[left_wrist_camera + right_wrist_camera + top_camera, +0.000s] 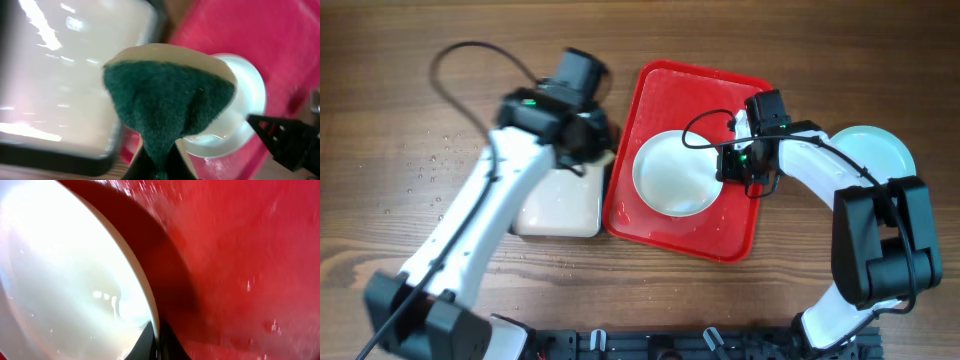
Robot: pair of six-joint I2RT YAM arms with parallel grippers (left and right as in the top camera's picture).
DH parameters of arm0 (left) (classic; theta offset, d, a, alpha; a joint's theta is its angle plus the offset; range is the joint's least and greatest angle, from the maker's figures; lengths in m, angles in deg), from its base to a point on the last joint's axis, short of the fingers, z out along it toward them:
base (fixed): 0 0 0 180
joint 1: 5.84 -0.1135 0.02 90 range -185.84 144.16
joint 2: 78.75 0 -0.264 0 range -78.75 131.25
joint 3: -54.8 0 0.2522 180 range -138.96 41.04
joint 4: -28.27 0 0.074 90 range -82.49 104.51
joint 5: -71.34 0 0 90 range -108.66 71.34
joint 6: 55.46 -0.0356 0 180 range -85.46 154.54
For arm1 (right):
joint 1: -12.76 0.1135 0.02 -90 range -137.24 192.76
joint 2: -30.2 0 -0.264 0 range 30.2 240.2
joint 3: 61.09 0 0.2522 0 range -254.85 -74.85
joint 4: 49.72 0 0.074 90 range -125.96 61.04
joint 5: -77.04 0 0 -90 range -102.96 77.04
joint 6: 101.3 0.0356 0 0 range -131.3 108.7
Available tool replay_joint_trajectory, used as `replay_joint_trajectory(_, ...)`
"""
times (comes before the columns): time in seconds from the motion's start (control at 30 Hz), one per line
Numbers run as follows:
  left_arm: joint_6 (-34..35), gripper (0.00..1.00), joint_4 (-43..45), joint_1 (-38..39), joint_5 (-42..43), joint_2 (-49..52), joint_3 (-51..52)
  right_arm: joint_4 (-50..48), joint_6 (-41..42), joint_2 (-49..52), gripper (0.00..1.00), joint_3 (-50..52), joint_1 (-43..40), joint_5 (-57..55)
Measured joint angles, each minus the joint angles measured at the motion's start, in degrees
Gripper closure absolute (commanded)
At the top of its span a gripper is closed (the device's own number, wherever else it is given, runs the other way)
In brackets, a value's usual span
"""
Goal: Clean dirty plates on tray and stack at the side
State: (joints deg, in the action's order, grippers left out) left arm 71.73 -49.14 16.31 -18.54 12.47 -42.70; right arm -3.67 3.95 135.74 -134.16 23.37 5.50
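Note:
Next, the left gripper moves to its left in the overhead view and down and releases the sponge. The basin's milky water lies that way below it.
A white plate lies on the red tray, wet and shiny. My right gripper is shut on its right rim; the right wrist view shows the plate with the rim pinched between my fingers, lifted a little off the tray. My left gripper is shut on a green scouring sponge, held above the gap between basin and tray, left of the plate. A pale blue plate rests on the table at far right.
A black-rimmed basin of milky water stands against the tray's left side. Water drops dot the wood at the left. The robot base bar runs along the front edge.

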Motion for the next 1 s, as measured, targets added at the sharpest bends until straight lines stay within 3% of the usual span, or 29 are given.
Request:
replay_joint_trajectory(0.1, -4.42, 0.96, -1.16, -9.38, -2.80, -0.55, 1.44, 0.70, -0.76, -0.04, 0.96, -0.35, 0.00, -0.26)
replay_joint_trajectory(0.2, -6.73, 0.91, 4.74, -15.96, -3.61, 0.13, 10.91, 5.22, -0.76, -4.00, 0.96, -0.35, 0.81, -5.16)
replay_joint_trajectory(0.23, -6.97, 0.77, 7.52, -17.03, -3.04, 0.20, 14.12, 6.84, -0.74, -8.22, 0.96, -0.33, 2.21, -9.44)
replay_joint_trajectory(0.3, -7.78, 0.59, 11.26, -18.73, -1.46, 0.74, 20.63, 8.09, -0.50, -18.34, 0.96, -0.39, 7.52, -20.11)
replay_joint_trajectory(0.47, -8.02, 0.59, 12.76, -18.73, 1.88, 0.81, 21.20, 7.91, -2.29, -29.07, 0.95, -0.39, 23.30, -47.32)
replay_joint_trajectory(0.63, -9.92, 0.47, 11.89, -18.73, 8.35, 0.72, 20.04, 7.76, -6.49, -29.07, 0.95, -0.39, 34.05, -65.59)
replay_joint_trajectory(0.7, -10.29, 0.30, 11.37, -18.73, 9.94, -0.44, 18.84, 7.72, -6.99, -29.07, 0.96, -0.39, 36.11, -69.99)
replay_joint_trajectory(0.73, -10.60, 0.11, 11.21, -18.73, 10.56, -1.57, 18.49, 7.72, -7.50, -29.07, 0.96, -0.39, 36.96, -72.89)
replay_joint_trajectory(0.77, -10.95, 0.00, 10.97, -18.73, 10.97, -3.30, 18.29, 7.72, -7.96, -29.07, 0.96, -0.39, 37.44, -74.71)
replay_joint_trajectory(1.0, -11.02, 0.00, 10.75, -18.73, 11.78, -5.35, 18.21, 7.45, -13.99, -29.07, 0.96, -0.39, 40.39, -85.66)
